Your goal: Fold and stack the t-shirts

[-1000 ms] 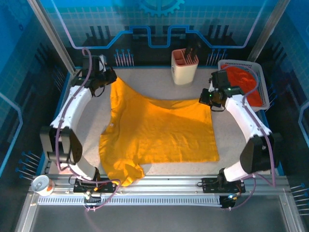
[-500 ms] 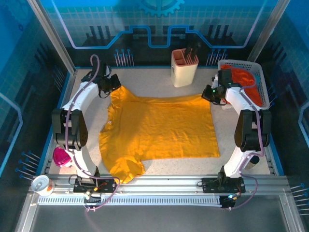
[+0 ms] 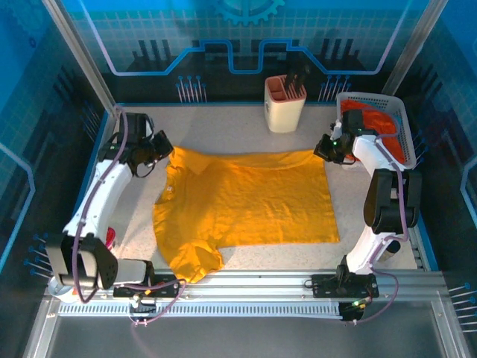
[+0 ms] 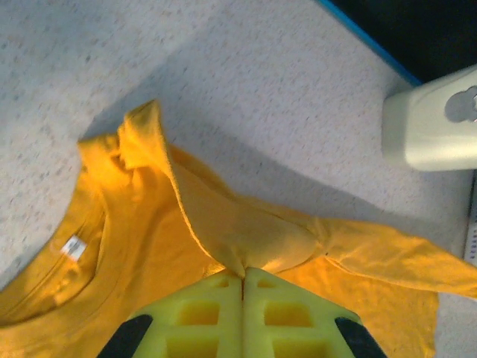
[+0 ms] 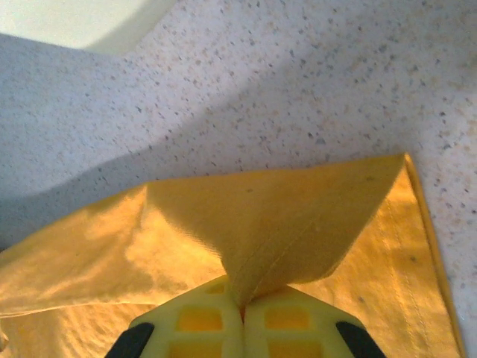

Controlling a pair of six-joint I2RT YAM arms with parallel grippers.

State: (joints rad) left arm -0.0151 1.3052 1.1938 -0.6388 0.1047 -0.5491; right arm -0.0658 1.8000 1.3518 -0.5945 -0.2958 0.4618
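The pinched fold goes back and down onto the shirt (image 4: 149, 246) beside the collar label next in my left gripper, as the shirt's far edge is still held up in the air and not yet laid down.
The mustard-yellow t-shirt (image 3: 246, 201) lies spread across the table, collar to the left and one sleeve bunched at the near left (image 3: 195, 262). My left gripper (image 3: 165, 153) is shut on a fold of cloth at the shirt's far left shoulder; in the left wrist view the gripper (image 4: 243, 274) pinches a raised ridge of the shirt (image 4: 149, 246) beside the collar label (image 4: 73, 247). My right gripper (image 3: 322, 151) is shut on the far right hem corner, and the right wrist view shows the gripper (image 5: 242, 307) holding the shirt (image 5: 283, 216) lifted into a peak. The orange-red t-shirt (image 3: 380, 130) lies in the basket.
The white mesh basket (image 3: 373, 97) stands at the far right. A cream holder (image 3: 285, 104) with dark utensils stands at the back centre, its side also in the left wrist view (image 4: 432, 127). A paper cup (image 3: 63, 285) sits at the near left by the rail.
My left gripper has come nearer, and both grippers have come lower with the shirt's far edge, which is still held up in the air, pulled straight between them. Both stay shut on the cloth.
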